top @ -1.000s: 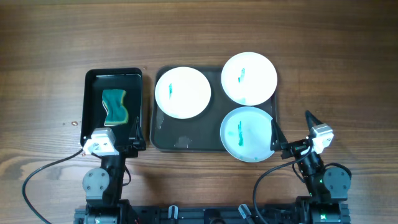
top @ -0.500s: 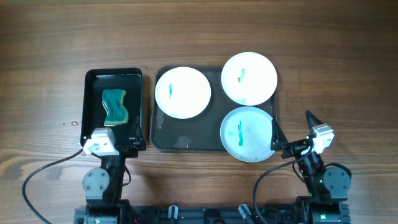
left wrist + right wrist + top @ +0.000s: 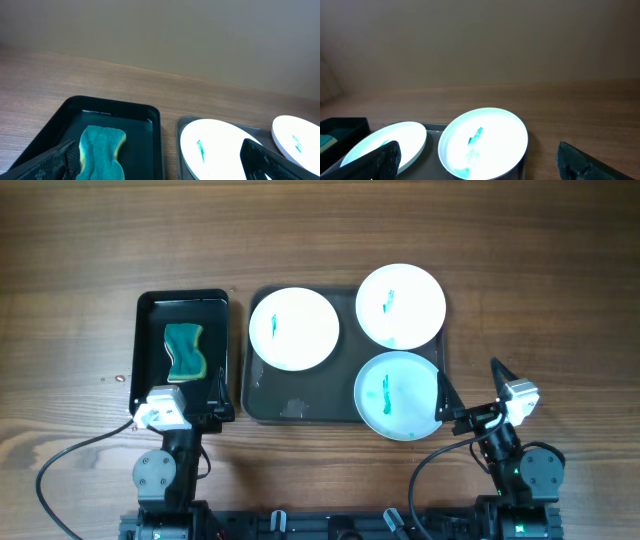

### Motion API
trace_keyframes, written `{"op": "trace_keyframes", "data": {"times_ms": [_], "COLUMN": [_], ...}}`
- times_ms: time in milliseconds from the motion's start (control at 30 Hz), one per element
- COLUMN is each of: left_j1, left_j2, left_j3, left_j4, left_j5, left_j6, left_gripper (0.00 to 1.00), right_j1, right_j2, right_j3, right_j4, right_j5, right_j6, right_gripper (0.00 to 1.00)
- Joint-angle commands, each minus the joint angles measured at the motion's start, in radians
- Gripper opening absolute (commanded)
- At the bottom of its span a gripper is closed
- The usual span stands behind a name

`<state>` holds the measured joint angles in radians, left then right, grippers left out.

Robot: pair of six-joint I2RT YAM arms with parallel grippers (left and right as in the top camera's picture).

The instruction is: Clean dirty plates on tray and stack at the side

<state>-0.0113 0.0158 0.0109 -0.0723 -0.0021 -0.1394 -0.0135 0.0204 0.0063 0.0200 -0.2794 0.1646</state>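
Note:
My right gripper should next cross and go down onto the rim of the sponge-side plate by the open gap, because that plate is farther out, to the gripper's left in the overhead view.
Three round white plates lie on the dark grey tray: one at the left, one at the far right, one at the near right. Each bears teal-green smears. My left gripper is open and empty over the near end of the small black tray. My right gripper is open and empty just right of the near right plate. The left wrist view shows the left plate and another plate's edge between open fingers. The right wrist view shows two smeared plates ahead of open fingers.
A smaller glossy black tray stands left of the grey tray and holds a teal sponge. The sponge also shows in the left wrist view. Bare wooden table lies to the right and beyond the trays.

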Motion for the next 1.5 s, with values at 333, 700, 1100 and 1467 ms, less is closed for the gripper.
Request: {"op": "trace_keyframes", "data": {"times_ms": [333,700,1100,1467], "left_j1": [-0.003,-0.003,-0.005,0.023], "left_j2": [0.022,0.549,1.281,1.536], "left_j3": [0.098,0.749,1.354,1.379], "left_j4": [-0.009,-0.43,-1.067,-1.011], "left_j5": [-0.006,0.004,0.08,0.076], "left_j6": [-0.007,-0.002,-0.003,-0.073], "left_gripper": [1.0,1.0,1.0,1.0], "right_j1": [0.006,0.006,0.006,0.202], "right_j2": [0.026,0.579,1.262,1.589], "right_j3": [0.063,0.602,1.314,1.317], "right_j4": [0.002,-0.193,-0.921,-0.75], "right_j5": [-0.062,-0.177,-0.208,-0.247], "right_j6": [-0.103,-0.116,-0.125,0.083], "right_gripper": [1.0,1.0,1.0,0.72]}}
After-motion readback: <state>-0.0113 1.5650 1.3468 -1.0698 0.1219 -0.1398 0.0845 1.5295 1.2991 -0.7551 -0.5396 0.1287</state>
